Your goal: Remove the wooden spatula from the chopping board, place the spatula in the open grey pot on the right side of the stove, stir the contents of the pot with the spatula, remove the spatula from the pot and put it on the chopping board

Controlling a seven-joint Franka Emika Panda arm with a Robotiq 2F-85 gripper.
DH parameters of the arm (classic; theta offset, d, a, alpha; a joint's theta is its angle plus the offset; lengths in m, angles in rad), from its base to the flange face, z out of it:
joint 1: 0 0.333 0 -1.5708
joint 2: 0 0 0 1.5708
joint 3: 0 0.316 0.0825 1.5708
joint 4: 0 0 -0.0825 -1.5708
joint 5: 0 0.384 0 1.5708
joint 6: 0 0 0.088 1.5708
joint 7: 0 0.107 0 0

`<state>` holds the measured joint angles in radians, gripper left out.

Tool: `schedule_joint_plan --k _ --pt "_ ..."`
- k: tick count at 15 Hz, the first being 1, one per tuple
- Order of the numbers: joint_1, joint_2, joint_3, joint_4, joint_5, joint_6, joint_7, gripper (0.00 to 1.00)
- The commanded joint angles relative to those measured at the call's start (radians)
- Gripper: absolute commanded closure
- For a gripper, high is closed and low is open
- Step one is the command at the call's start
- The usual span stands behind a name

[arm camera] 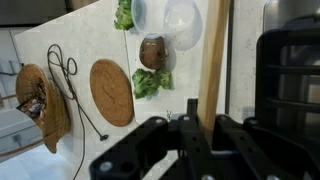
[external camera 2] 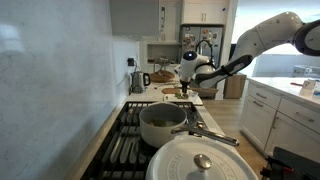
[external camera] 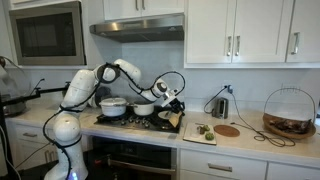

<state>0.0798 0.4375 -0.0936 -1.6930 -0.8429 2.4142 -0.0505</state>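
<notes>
My gripper moves past the stove's edge next, lowers the spatula's handle and releases it, as the chopping board's bare part by the stove (external camera: 190,133) (arm camera: 192,80) lies below it, clear of vegetables.
My gripper (arm camera: 205,130) is shut on the wooden spatula (arm camera: 212,55), whose pale handle runs straight up between the jaws in the wrist view. In both exterior views the gripper (external camera: 168,97) (external camera 2: 190,72) hangs over the right edge of the stove, between the small grey pot (external camera: 143,108) (external camera 2: 163,124) and the white chopping board (external camera: 197,135). The grey pot is open, with some green food in its bottom. Green vegetables (arm camera: 147,82) and clear bowls lie on the board side.
A larger white pot (external camera: 113,105) stands left of the grey pot, and its lid (external camera 2: 205,160) fills the near foreground. A round cork trivet (arm camera: 110,92), a kettle (external camera: 221,105), a cable and a wicker basket (external camera: 290,115) sit on the counter.
</notes>
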Motion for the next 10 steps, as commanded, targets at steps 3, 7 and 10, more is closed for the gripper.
schedule_joint_plan --k 3,7,10 --pt "-0.012 0.017 0.006 -0.002 -0.025 0.015 0.01 0.98" --pt "-0.019 0.046 0.008 0.011 -0.019 0.029 -0.009 0.98" --pt "-0.024 0.069 0.006 0.023 -0.017 0.036 -0.018 0.98"
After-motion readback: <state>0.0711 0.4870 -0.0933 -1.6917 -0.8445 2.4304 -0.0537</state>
